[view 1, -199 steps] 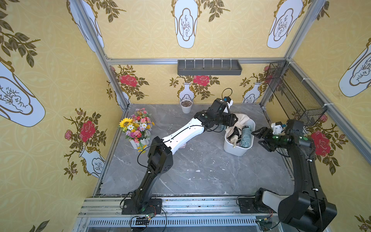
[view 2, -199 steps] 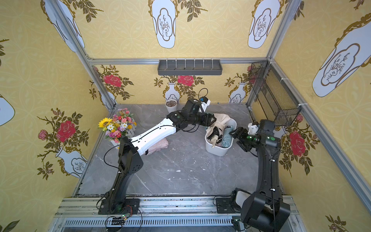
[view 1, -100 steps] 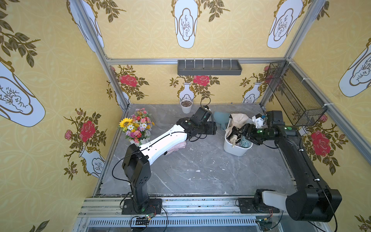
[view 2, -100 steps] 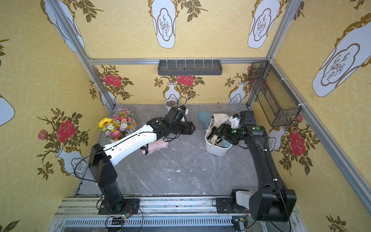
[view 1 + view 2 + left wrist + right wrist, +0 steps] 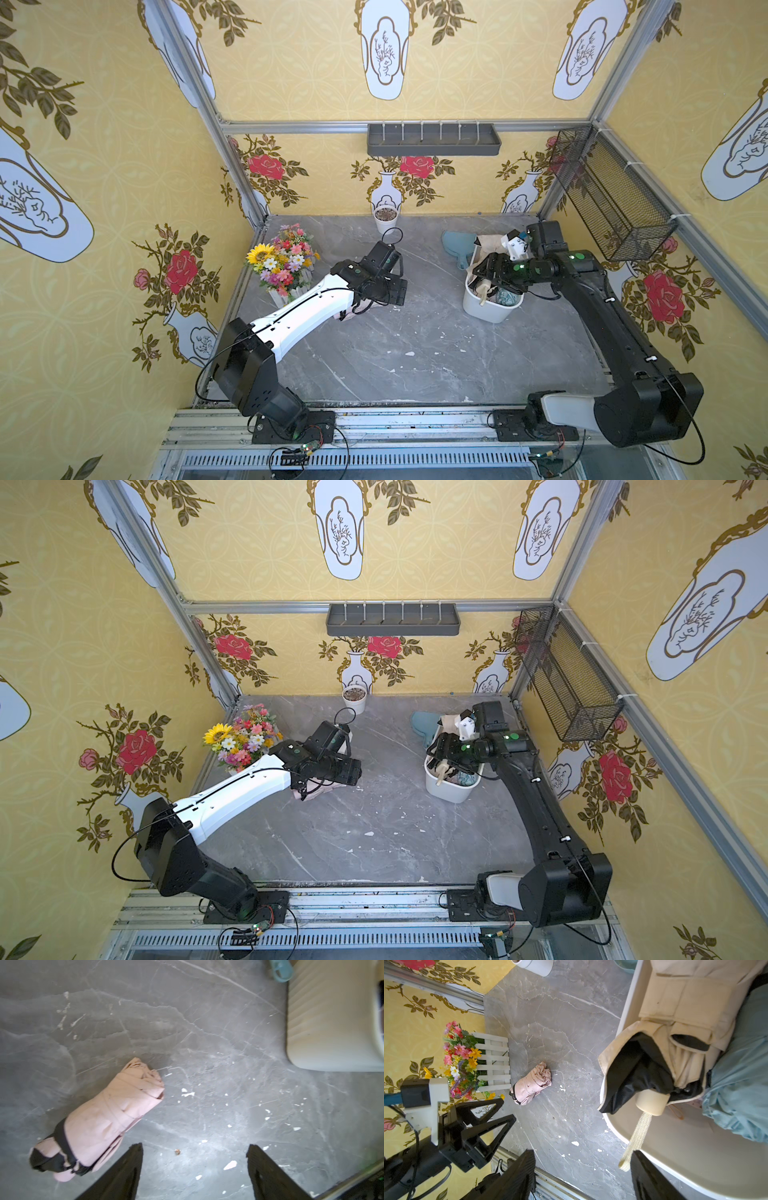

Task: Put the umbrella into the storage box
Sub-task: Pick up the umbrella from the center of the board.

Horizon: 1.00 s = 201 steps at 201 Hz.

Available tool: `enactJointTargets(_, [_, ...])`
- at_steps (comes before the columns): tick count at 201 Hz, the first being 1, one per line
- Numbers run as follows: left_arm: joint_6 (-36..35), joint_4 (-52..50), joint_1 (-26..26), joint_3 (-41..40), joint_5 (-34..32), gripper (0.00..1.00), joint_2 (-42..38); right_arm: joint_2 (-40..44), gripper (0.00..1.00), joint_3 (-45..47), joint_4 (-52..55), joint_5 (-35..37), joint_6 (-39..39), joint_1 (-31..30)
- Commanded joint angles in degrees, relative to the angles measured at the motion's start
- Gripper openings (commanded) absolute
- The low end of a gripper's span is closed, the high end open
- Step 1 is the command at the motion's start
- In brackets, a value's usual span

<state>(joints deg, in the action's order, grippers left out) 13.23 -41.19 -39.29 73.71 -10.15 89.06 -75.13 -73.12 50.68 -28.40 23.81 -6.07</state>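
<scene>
The pink umbrella lies at an angle to the left of my open fingers. I should move my left gripper left over it next, then move down and close across the umbrella's folded middle (image 5: 107, 1110).
A folded pink umbrella (image 5: 108, 1122) with a black strap lies on the grey table, partly hidden under my left arm in both top views (image 5: 353, 311). My left gripper (image 5: 195, 1147) hangs open just beside it, with nothing between its fingers. The white storage box (image 5: 486, 309) stands at the right, and in it lie a beige umbrella (image 5: 675, 1022) and a teal one (image 5: 741, 1084). My right gripper (image 5: 582, 1153) is open over the box's near-left end (image 5: 482, 270). The beige umbrella's woven wrist strap (image 5: 635, 1138) dangles by one of its fingers.
A flower bouquet (image 5: 284, 259) in a white picket planter stands left of the pink umbrella. A small white pot (image 5: 385, 218) sits at the back wall. A teal flat object (image 5: 457, 245) lies behind the box. A black wire basket (image 5: 611, 195) hangs on the right wall.
My left arm drew back from over the box to the pink umbrella, and its jaws opened wider. My right arm swung in from the right to over the box.
</scene>
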Motion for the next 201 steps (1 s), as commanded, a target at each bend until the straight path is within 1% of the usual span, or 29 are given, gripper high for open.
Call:
enactJointTargets(1, [-6.50,-3.51,1.98,0.05,-2.20,0.87,1.71,-0.10,0.77,-0.53,-0.97,1.33,0.82,-1.28])
enactJointTargets(36, [-13.18,-8.62,2.93,2.00,-6.45,0.88,7.04,0.48,0.77,-0.64,-1.11,1.73,1.04,-1.66])
enactJointTargets(58, [-14.21,-11.23,4.15,2.88,-8.72,0.88,10.32,0.60,0.77,-0.83,-1.02,1.77,0.90,-1.63])
enactJointTargets(104, [-19.36,-6.71,6.72,1.57,-9.35,0.88,11.00,0.82,0.77,-0.61,-0.94,1.69,1.13,-1.63])
enactJointTargets(120, [-21.71,-5.86,7.90,0.94,-8.43,0.88,11.70,0.86,0.77,-0.79,-0.94,1.94,1.06,-1.62])
enactJointTargets(148, [-23.55,-5.79,9.81,0.09,-3.78,0.87,12.19,0.47,0.77,-1.23,-1.06,2.22,0.99,-1.63])
enactJointTargets(168, [-24.28,-5.55,10.60,-1.09,-3.91,0.87,12.99,0.14,0.77,-1.49,-1.36,2.04,1.39,-1.70])
enactJointTargets(201, [-24.99,-4.47,11.14,-2.20,-1.79,0.83,15.21,-0.34,0.76,-1.93,-1.72,2.00,1.81,-1.70])
